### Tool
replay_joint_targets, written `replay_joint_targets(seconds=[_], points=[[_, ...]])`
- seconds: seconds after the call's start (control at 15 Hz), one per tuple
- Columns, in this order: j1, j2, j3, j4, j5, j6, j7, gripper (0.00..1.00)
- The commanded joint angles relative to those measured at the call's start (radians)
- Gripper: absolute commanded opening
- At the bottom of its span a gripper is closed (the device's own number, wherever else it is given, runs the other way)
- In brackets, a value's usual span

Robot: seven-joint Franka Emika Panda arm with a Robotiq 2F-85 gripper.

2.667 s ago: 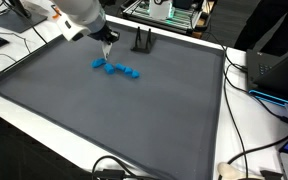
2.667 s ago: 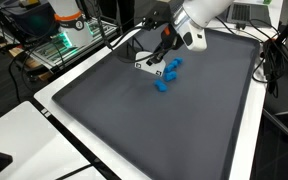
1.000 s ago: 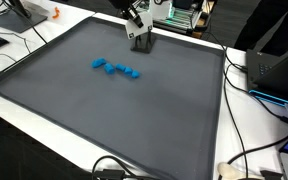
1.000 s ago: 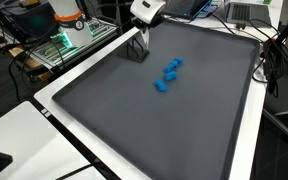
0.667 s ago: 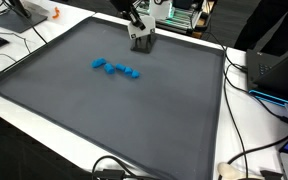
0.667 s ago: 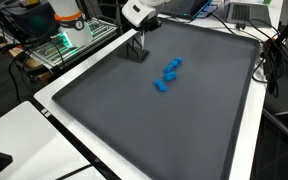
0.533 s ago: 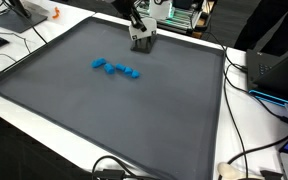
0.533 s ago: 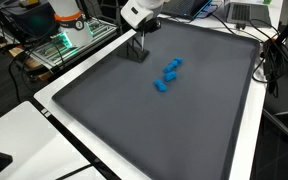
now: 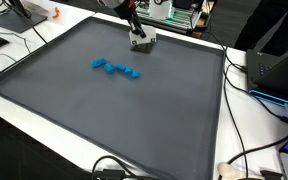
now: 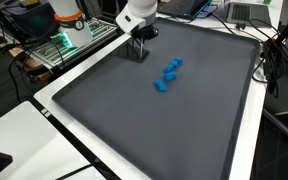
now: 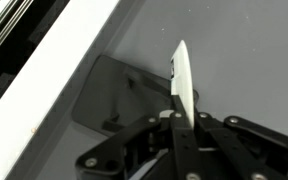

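Note:
The black rack (image 11: 126, 94) lies below my gripper, skewed to the white piece (image 11: 183, 80), so my gripper needs to turn square with the rack, lower onto its base and release.
My gripper (image 9: 138, 36) is shut on a thin white flat piece (image 11: 183, 80), held edge-on between the fingers. It hovers right over a small black rack (image 10: 136, 53) at the far edge of the dark mat; the rack's dark base (image 11: 114, 95) lies under the piece in the wrist view. I cannot tell whether the piece touches the rack. The gripper also shows in an exterior view (image 10: 140, 36) and in the wrist view (image 11: 184, 125). A cluster of small blue pieces (image 9: 115, 69) lies on the mat apart from the gripper, and shows in both exterior views (image 10: 168, 74).
A large dark grey mat (image 9: 104, 115) covers the white table (image 9: 234, 110). Cables (image 9: 246, 85) run along one side. Electronics and a green-lit device (image 10: 69, 40) stand beyond the mat's edge near the rack.
The gripper went from the blue pieces to the black rack with the white piece. Over the last second it has shifted slightly and come down over the rack.

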Motion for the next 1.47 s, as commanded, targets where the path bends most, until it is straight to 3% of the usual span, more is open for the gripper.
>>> replay_joint_targets(seconds=[0.0,0.87,1.4], points=[[-0.004,-0.05,0.008,-0.079,0.055,0.09,0.009,0.01],[-0.011,-0.085,0.012,-0.185,0.217,0.256,-0.011,0.01],[-0.019,-0.094,0.009,-0.193,0.213,0.293,-0.009,0.01]])
